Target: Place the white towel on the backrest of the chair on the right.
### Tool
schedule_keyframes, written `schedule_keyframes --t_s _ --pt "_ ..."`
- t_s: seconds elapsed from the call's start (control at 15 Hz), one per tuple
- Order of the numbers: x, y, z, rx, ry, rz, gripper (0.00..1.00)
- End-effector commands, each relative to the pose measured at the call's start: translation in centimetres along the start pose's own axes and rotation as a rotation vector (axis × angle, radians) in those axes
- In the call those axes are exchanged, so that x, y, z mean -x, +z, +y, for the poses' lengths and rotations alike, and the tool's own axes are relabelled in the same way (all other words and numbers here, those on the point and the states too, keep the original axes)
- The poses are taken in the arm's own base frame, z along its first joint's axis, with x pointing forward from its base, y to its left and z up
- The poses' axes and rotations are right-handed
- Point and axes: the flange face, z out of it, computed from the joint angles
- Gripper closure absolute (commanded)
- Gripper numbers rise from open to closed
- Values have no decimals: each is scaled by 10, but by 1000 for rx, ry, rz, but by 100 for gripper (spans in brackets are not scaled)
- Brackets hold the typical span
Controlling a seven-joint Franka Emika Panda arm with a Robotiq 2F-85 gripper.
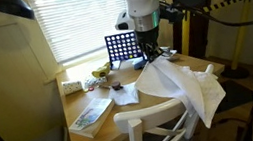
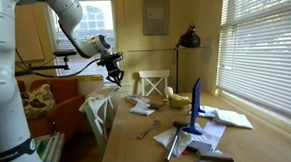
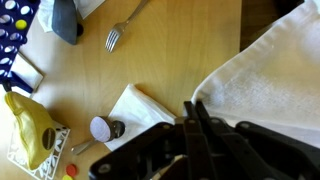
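The pinched end of the towel is still above the table, so my gripper should carry it down toward the white chair's curved top bar (image 1: 151, 110) next.
My gripper (image 1: 152, 50) is shut on the white towel (image 1: 185, 87) and holds it above the wooden table. The towel hangs from the jaws in folds and spreads down past the table's edge. Its lower corner is close to the white chair (image 1: 154, 117), whose curved top rail shows at the bottom of an exterior view. In the wrist view the closed fingers (image 3: 192, 105) pinch the towel (image 3: 270, 80), which fills the right side. In an exterior view the gripper (image 2: 115, 77) hangs over the table's left side, with the towel (image 2: 93, 104) below it.
On the table (image 1: 137, 107) are a blue grid rack (image 1: 121, 49), a colourful book (image 1: 91, 114) and a flat white paper sheet (image 3: 135, 105). A fork (image 3: 115, 38), a small capped jar (image 3: 102, 128) and a yellow bag (image 3: 30, 125) lie nearby. Another white chair (image 2: 154, 86) stands at the table's far end.
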Motion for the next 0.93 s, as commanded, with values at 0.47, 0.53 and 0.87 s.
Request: schedule_keyframes --t_s 0.47,0.53,0.87 --pt "-102 14 -29 -79 -143 49 99" --pt "-104 11 -32 -97 -143 54 99" --pt "-115 -5 -40 -165 -117 87 56"
